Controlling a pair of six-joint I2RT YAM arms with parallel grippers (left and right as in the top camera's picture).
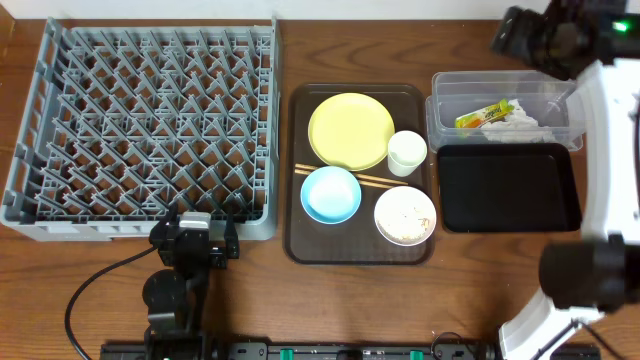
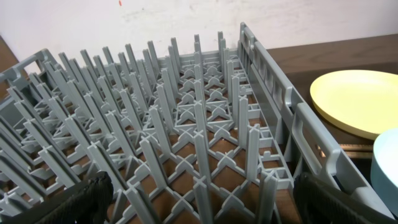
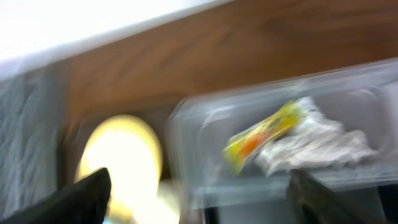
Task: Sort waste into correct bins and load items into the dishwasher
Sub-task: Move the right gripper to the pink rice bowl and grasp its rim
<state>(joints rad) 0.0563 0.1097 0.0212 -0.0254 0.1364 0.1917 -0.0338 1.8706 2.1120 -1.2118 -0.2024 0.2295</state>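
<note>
My right gripper should next move back and down to the white bowl's rim by the blue bowl, which is below it and nearer my base.
The yellow-green wrapper [image 1: 484, 115] and crumpled white paper [image 1: 518, 122] lie in the clear tub [image 1: 440, 100]. My right gripper [image 1: 520, 35] hovers above the tub's back edge, open and empty. Its wrist view is blurred and shows the wrapper [image 3: 261, 134] and paper [image 3: 317, 148] beyond the right gripper [image 3: 199, 205]. A yellow plate [image 1: 350, 130], white cup [image 1: 407, 152], blue bowl [image 1: 331, 194], chopsticks [image 1: 378, 181] and a white bowl with rice scraps [image 1: 405, 215] sit on the brown tray [image 1: 300, 235]. My left gripper [image 2: 202, 208] stands open at the near edge of the grey rack [image 2: 186, 124].
The black tray [image 1: 508, 188] lies empty in front of the clear tub. The grey rack [image 1: 150, 120] fills the table's left half. My left arm's base and cable [image 1: 175, 290] sit at the front edge. The white right arm [image 1: 610, 150] runs along the table's right side.
</note>
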